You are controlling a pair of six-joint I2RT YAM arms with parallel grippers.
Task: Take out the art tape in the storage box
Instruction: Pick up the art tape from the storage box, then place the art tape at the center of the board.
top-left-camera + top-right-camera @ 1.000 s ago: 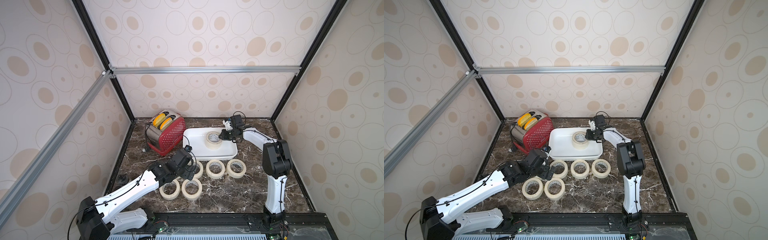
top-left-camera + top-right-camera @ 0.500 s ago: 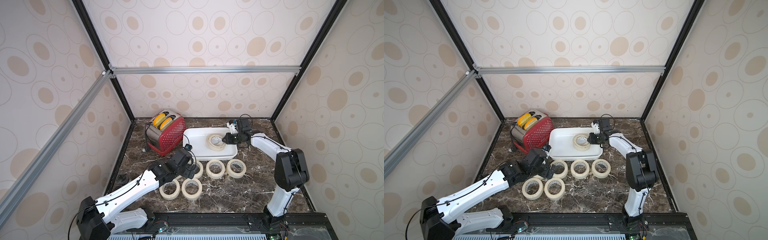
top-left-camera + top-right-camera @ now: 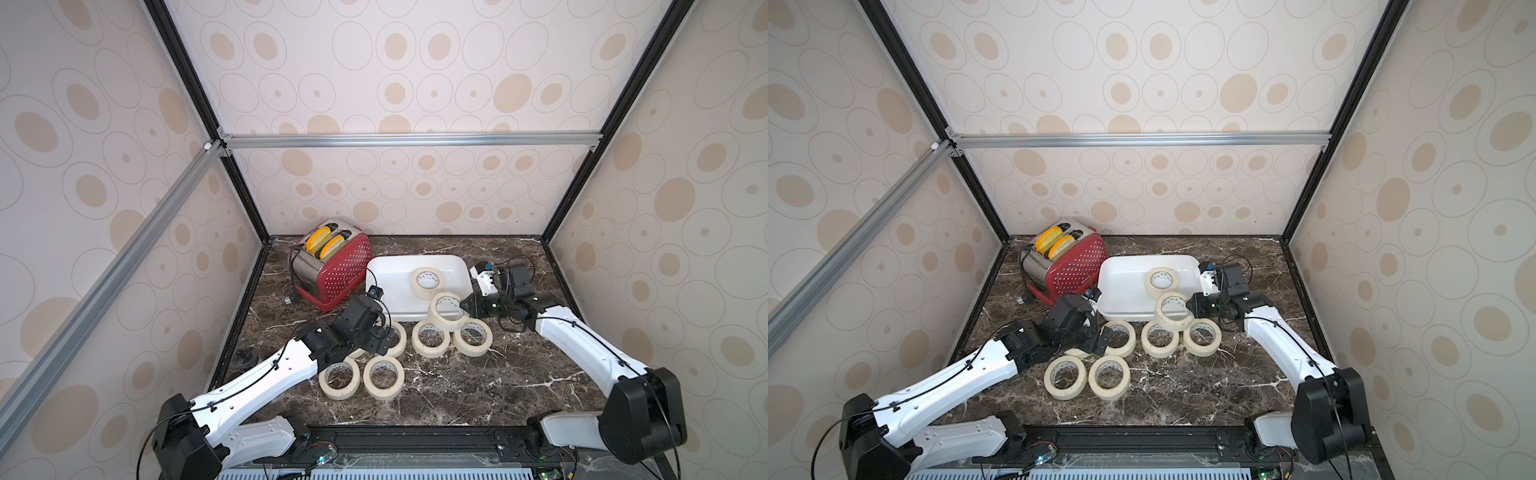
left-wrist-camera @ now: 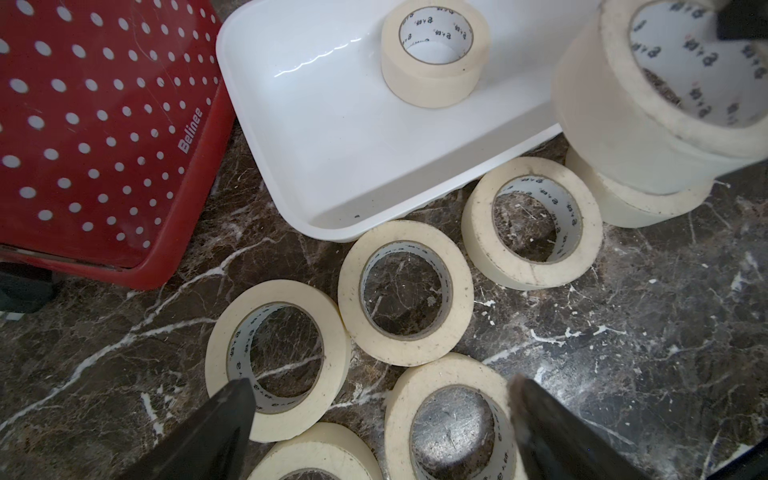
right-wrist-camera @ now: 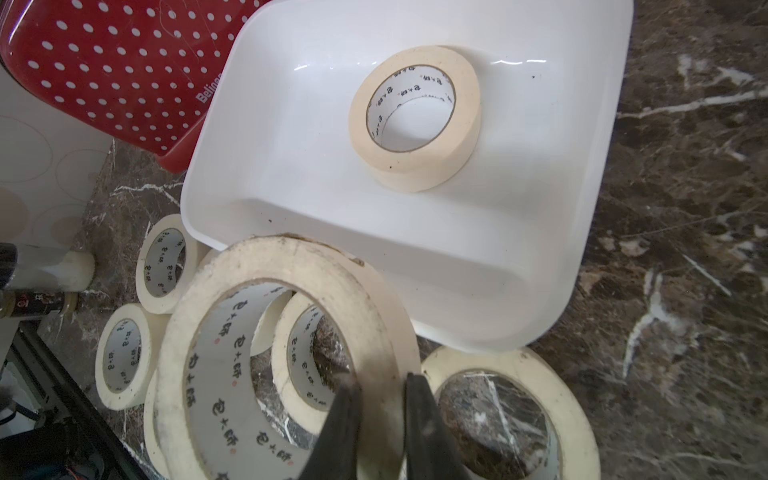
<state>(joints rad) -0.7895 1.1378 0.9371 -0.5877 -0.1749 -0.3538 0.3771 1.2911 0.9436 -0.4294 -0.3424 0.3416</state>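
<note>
The robot's right gripper will next move back past the rolls beside the box (image 3: 386, 286), then go down and let go of the roll, because bare marble is below and back from the gripper.
The storage box (image 3: 386, 286) is a shallow white tray at the back of the marble table. One roll of art tape (image 3: 426, 294) lies flat inside it. My right gripper (image 3: 464, 306) is shut on the wall of a second roll (image 3: 439, 324). It holds this roll tilted over the box's front right edge, above the rolls on the table. The right wrist view shows its fingers (image 5: 340, 415) pinching that roll's wall (image 5: 291, 257). My left gripper (image 4: 380, 399) hangs open over several rolls (image 3: 431, 349) lying flat in front of the box, with nothing between its jaws.
A red dotted toaster (image 3: 345, 274) with two yellow slices stands just left of the box (image 3: 1121, 291). Patterned walls close in the table at the back and on both sides. Bare marble (image 3: 498, 386) lies at the front right.
My right gripper has carried its roll out from over the inside of the box toward the front, to the box's front right edge. The left arm has not moved.
</note>
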